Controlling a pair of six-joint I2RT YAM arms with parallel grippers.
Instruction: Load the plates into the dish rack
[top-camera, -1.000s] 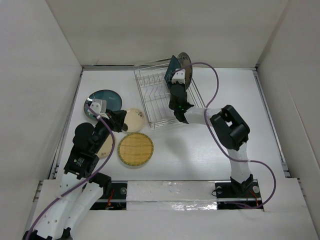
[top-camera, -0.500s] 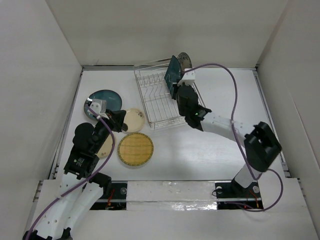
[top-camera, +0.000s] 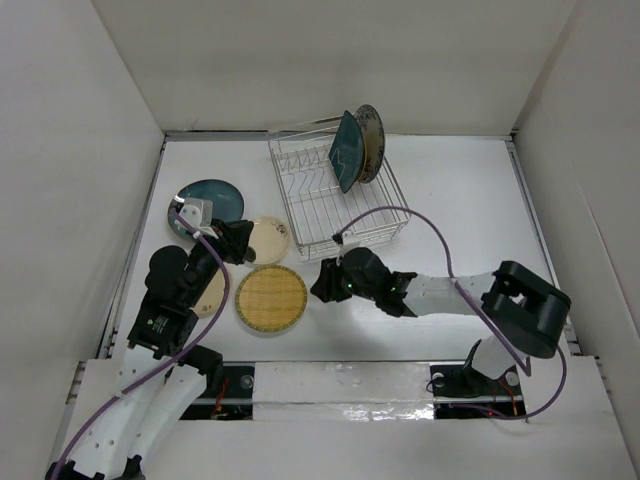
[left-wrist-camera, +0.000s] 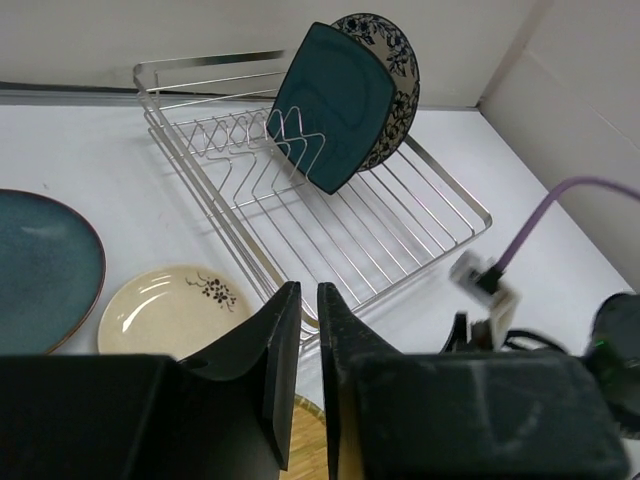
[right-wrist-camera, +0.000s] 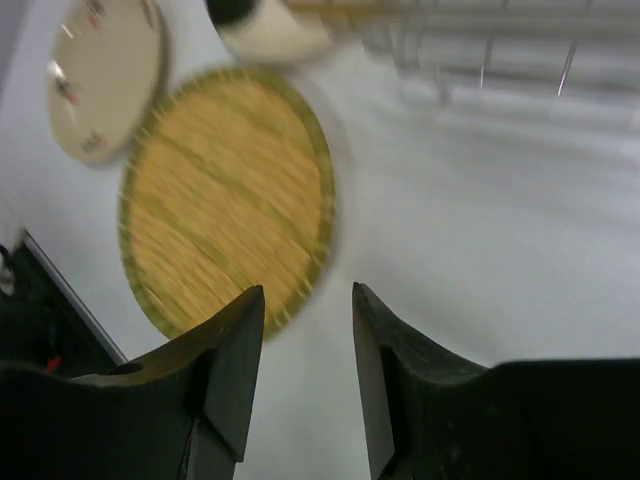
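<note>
The open fingers of my right gripper are just short of the woven yellow-tan plate (top-camera: 271, 298). They will next move down and over toward the plate's rim beside them.
The silver wire dish rack (top-camera: 372, 232) stands at the back centre. In its far end a square dark teal plate (top-camera: 346, 152) leans upright against a blue-and-white patterned plate (top-camera: 370, 128). On the table lie a round dark teal plate (top-camera: 210, 196), a cream flowered plate (top-camera: 270, 238), a woven yellow-tan plate (top-camera: 271, 298) and a second cream plate (top-camera: 211, 292), partly under the left arm. My right gripper (top-camera: 322, 283) is open and empty, low by the woven plate's (right-wrist-camera: 220, 200) right edge. My left gripper (top-camera: 240, 243) is shut and empty over the flowered plate (left-wrist-camera: 165, 310). No small yellow-brown plate shows.
White walls enclose the table on three sides. A purple cable loops from the right arm across the rack's near rim (top-camera: 390, 212). The left wrist view shows the rack (left-wrist-camera: 455, 198), the square plate (left-wrist-camera: 335, 105) and the round teal plate (left-wrist-camera: 40, 270).
My right gripper has left the square teal plate standing in the rack and swung down and left to the table beside the woven plate. The left arm has not moved.
</note>
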